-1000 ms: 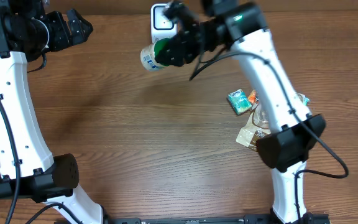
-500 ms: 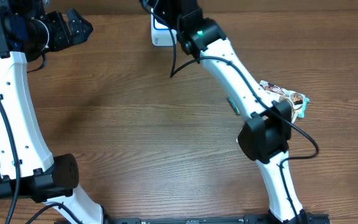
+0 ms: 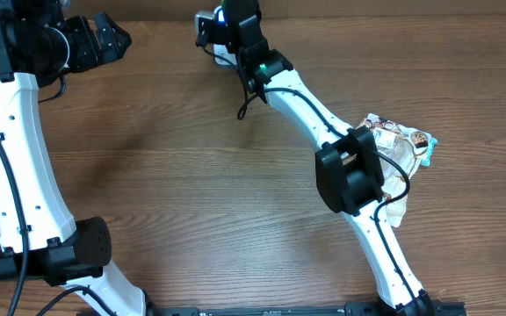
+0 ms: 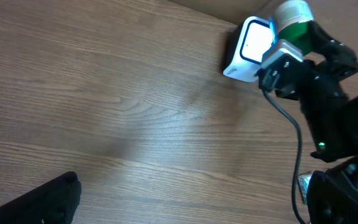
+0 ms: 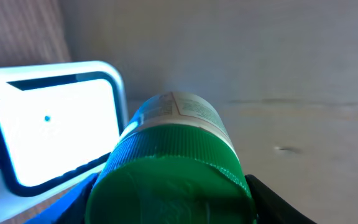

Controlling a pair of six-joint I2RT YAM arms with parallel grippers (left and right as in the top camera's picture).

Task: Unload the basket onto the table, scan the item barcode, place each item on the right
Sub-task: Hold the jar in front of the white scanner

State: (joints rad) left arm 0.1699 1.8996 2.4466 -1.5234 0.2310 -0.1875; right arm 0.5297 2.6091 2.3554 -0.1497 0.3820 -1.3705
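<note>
I will next move my right gripper back and down, toward the right in the overhead view, to the open bare wood beside the tissue packet and let go of the bottle (image 4: 293, 11).
The item is a white bottle with a green cap (image 5: 169, 180), and my right gripper (image 5: 169, 202) is shut on it across the cap. It hangs at the table's far edge, right beside the white barcode scanner (image 5: 48, 127), whose window glows. From the left wrist view the bottle (image 4: 293, 11) sits just right of the scanner (image 4: 248, 50). Overhead, the right gripper (image 3: 227, 19) covers most of the scanner. My left gripper (image 3: 112, 37) stands open and empty over the far left of the table; its dark fingers (image 4: 42, 202) frame bare wood.
A pile of snack packets (image 3: 398, 139) lies at the right, partly under the right arm's elbow (image 3: 350, 171). A black cable (image 4: 291, 124) runs along the right arm. A wall borders the table's far edge (image 5: 260, 50).
The right arm has swung toward the back edge, carrying the bottle from in front of the scanner up against it. The left arm has not moved.
</note>
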